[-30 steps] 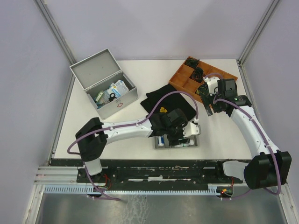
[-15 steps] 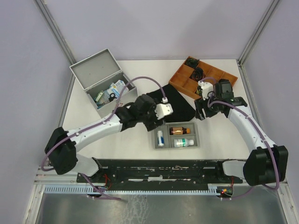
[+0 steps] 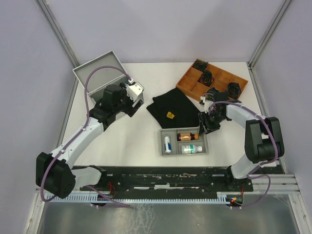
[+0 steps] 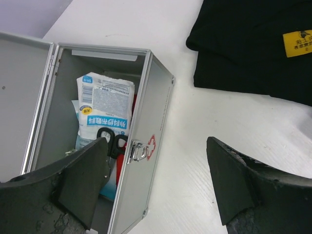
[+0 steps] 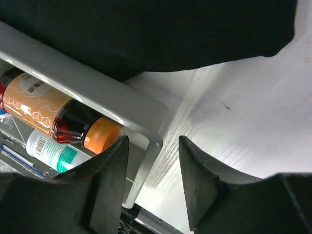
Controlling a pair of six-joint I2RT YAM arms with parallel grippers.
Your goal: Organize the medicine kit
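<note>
My left gripper moves down onto the kit's front side at the latch (image 4: 132,150) next and closes there, since that side stands below it, between the open fingers.
The medicine kit (image 3: 95,78) is a silver-grey metal case standing open at the back left, lid tipped back. Inside lie a white-and-blue printed pack (image 4: 105,107) and black-handled scissors (image 4: 113,141). My left gripper (image 4: 156,180) hangs open over the kit's front wall (image 4: 146,122), one finger above the inside and one above the table. It holds nothing. My right gripper (image 5: 153,180) is low at the right end of the shallow grey tray (image 5: 97,92). It is open, its jaws straddling the tray's rim. An orange-capped brown bottle (image 5: 73,122) lies just inside.
A folded black cloth (image 3: 175,107) lies mid-table, touching the tray's far edge. The tray also holds a white bottle (image 3: 191,148) and a small tube (image 3: 167,145). An orange divided box (image 3: 214,80) with dark items sits at the back right.
My left arm swung from over the grey tray back left to the kit and its jaws widened. My right gripper came down from the orange box to the tray's right end, its jaws narrowing.
</note>
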